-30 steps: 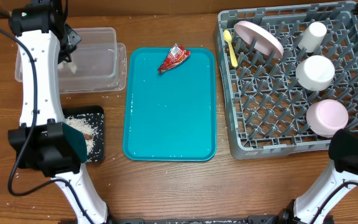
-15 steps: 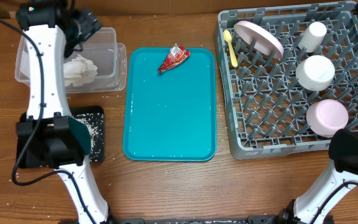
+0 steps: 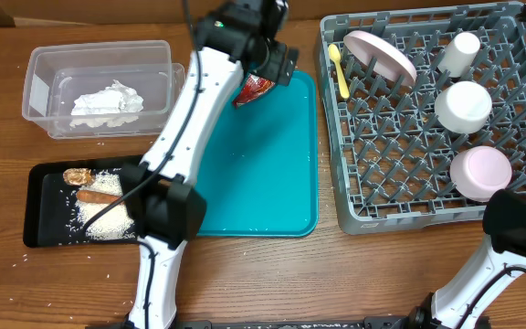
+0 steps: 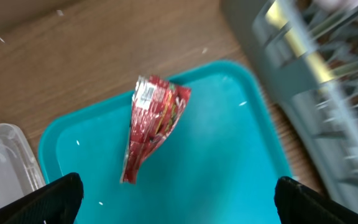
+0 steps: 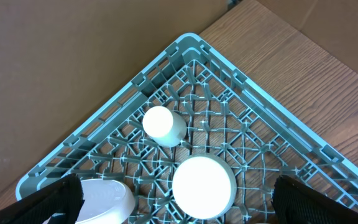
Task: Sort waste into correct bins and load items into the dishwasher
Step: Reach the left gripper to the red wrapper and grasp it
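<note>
Next, my left gripper shifts slightly toward the clear tub, then lowers onto the red wrapper's pinched end (image 3: 239,100) (image 4: 132,168).
My left gripper (image 4: 179,210) hangs open over the far end of the teal tray (image 3: 254,183), just short of the small red wrapper (image 4: 151,127), which lies flat on the tray (image 3: 255,88). Nothing is between its fingers. The crumpled white napkin (image 3: 108,99) rests in the clear tub (image 3: 39,82). Rice, a brown stick and a brown lump (image 3: 94,194) lie in the black tray (image 3: 44,224). The grey dish rack (image 3: 363,196) holds the plate (image 3: 380,55), the yellow spoon (image 3: 339,68), the cup (image 3: 459,53) and two bowls (image 3: 462,105) (image 3: 480,172). My right gripper (image 5: 176,211) stands open above the rack, over a bowl (image 5: 202,185).
Loose rice grains are scattered on the wood around the black tray and below the clear tub. The left arm (image 3: 185,119) stretches diagonally across the teal tray's left edge. The right arm's base (image 3: 519,228) sits at the picture's bottom edge, in front of the rack's middle.
The left gripper opened and left the napkin in the clear tub. The left arm then swung right, to above the red wrapper on the teal tray. The right arm stayed still.
</note>
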`<state>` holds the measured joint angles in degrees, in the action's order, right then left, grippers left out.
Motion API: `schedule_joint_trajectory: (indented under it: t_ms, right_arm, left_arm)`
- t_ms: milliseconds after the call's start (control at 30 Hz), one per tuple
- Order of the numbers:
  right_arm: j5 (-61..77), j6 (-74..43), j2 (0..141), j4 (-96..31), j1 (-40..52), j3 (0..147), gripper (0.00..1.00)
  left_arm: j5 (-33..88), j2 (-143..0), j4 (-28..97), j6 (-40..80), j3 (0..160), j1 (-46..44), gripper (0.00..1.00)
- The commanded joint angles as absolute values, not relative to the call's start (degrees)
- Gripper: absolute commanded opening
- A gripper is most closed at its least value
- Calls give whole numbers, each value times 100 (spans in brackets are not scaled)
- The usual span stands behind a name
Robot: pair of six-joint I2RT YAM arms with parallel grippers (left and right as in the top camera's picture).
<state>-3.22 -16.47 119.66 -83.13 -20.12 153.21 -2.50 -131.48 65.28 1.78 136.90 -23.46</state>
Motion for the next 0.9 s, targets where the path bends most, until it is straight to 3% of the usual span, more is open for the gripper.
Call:
schedule_joint_trajectory:
  t_ms: [0,367,667,867]
  right_arm:
    - [-336,-1651,11917,-8289,-1999,15332,100]
    - [-336,-1651,11917,-8291,-1999,15332,100]
    - [-336,-1651,11917,-8289,-1999,15332,100]
    - [-336,-1651,11917,-8291,-1999,15332,100]
  left_arm:
    - [-733,-13692,6565,-281,13762,-2285,96]
    - [-943,-14499,6759,-283,13762,-2161,91]
    - [-958,-14809,6718,-301,13762,-2029,54]
    - [-1017,-14809,6696,-305,13762,-1935,47]
